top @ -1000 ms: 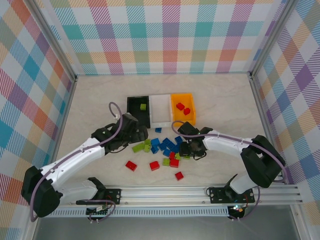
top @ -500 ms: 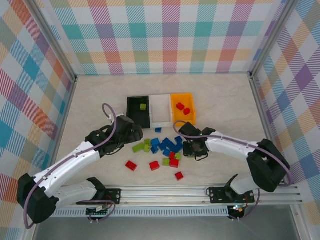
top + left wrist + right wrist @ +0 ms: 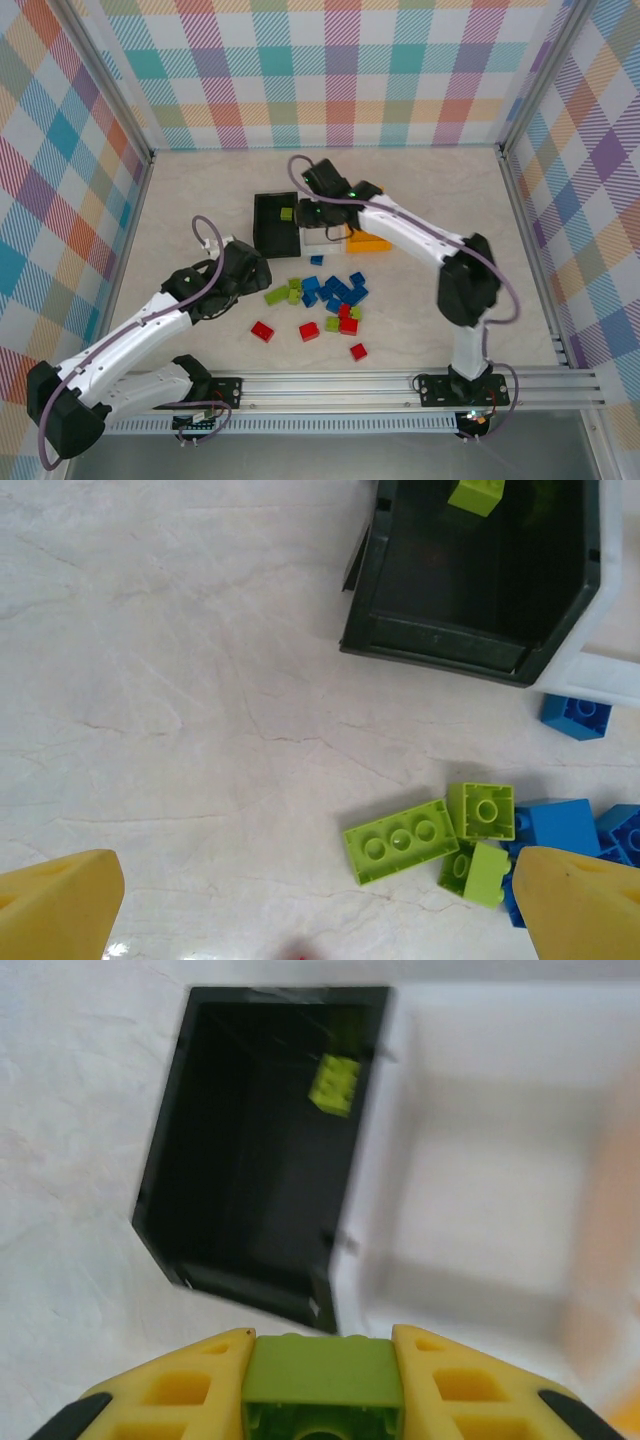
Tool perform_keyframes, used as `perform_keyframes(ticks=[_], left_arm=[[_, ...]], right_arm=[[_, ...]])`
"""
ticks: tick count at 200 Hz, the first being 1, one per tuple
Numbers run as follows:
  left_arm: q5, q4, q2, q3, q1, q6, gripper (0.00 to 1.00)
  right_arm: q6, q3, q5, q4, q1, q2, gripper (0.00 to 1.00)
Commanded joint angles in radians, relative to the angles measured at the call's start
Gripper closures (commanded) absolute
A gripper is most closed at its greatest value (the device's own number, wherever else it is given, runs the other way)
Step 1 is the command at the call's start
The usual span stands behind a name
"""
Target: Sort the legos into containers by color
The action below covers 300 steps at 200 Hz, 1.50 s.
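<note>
Next, the right gripper shifts off the seam first to get over the black bin [image 3: 270, 228], then releases the lime green lego.
My right gripper [image 3: 322, 1385] is shut on a lime green lego [image 3: 322, 1375] and hangs above the near ends of the black bin [image 3: 250, 1160] and the white bin [image 3: 480, 1160]. One lime lego [image 3: 335, 1083] lies in the black bin. From above, the right gripper [image 3: 312, 214] is over the seam between the black bin [image 3: 270, 228] and the white bin [image 3: 322, 240]. My left gripper [image 3: 320, 910] is open above bare table, left of a long lime lego [image 3: 400, 840] and two small lime ones. The left gripper [image 3: 255, 272] sits beside the lego pile [image 3: 330, 290].
The orange-yellow bin [image 3: 370, 243] is mostly covered by the right arm. Red legos [image 3: 309, 330] lie scattered toward the near rail, and a lone blue lego [image 3: 316, 260] lies just in front of the white bin. Checkered walls close off three sides.
The right gripper shut on a lime lego at the pile, then swung far up and left to the bins with it. The left arm drew back slightly toward the near left.
</note>
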Motion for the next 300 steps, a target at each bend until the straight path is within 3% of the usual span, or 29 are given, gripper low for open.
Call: perform_keyframes(ticks=[1,33,55,74,96,126,171,208,244,300], left_arm=[[-0.023,-0.058,-0.044,-0.027,0.007,-0.026,0.0],[-0.009,-0.064,-0.071,-0.049,0.008,-0.019,0.0],[0.007,-0.063,-0.064,-0.051,0.01,-0.004,0.0],[0.051,-0.034,-0.064,-0.058,0.01,0.028,0.0],[0.127,0.012,-0.055,-0.059,0.01,0.065,0.0],[0.206,0.072,0.012,-0.054,-0.003,0.095,0.01],[0.245,0.14,0.267,0.025,-0.105,0.12,0.18],[0.213,0.151,0.481,0.1,-0.194,0.143,0.34],[0.142,0.131,0.593,0.146,-0.214,0.151,0.45],[0.114,0.14,0.709,0.182,-0.21,0.165,0.54]], right_arm=[[-0.058,0.188,-0.073,-0.057,0.007,0.165,0.75],[-0.069,0.435,-0.074,-0.115,0.007,0.371,0.71],[-0.08,0.557,-0.099,-0.145,0.007,0.457,0.59],[-0.077,0.595,-0.114,-0.142,0.006,0.463,0.42],[-0.078,0.573,-0.115,-0.133,0.007,0.404,0.36],[-0.051,0.282,-0.084,-0.006,0.005,0.179,0.36],[0.011,-0.221,-0.048,0.131,-0.004,-0.16,0.39],[0.047,-0.515,-0.021,0.176,-0.032,-0.376,0.39],[0.068,-0.651,-0.007,0.199,-0.066,-0.497,0.39],[0.069,-0.681,-0.009,0.207,-0.085,-0.537,0.38]])
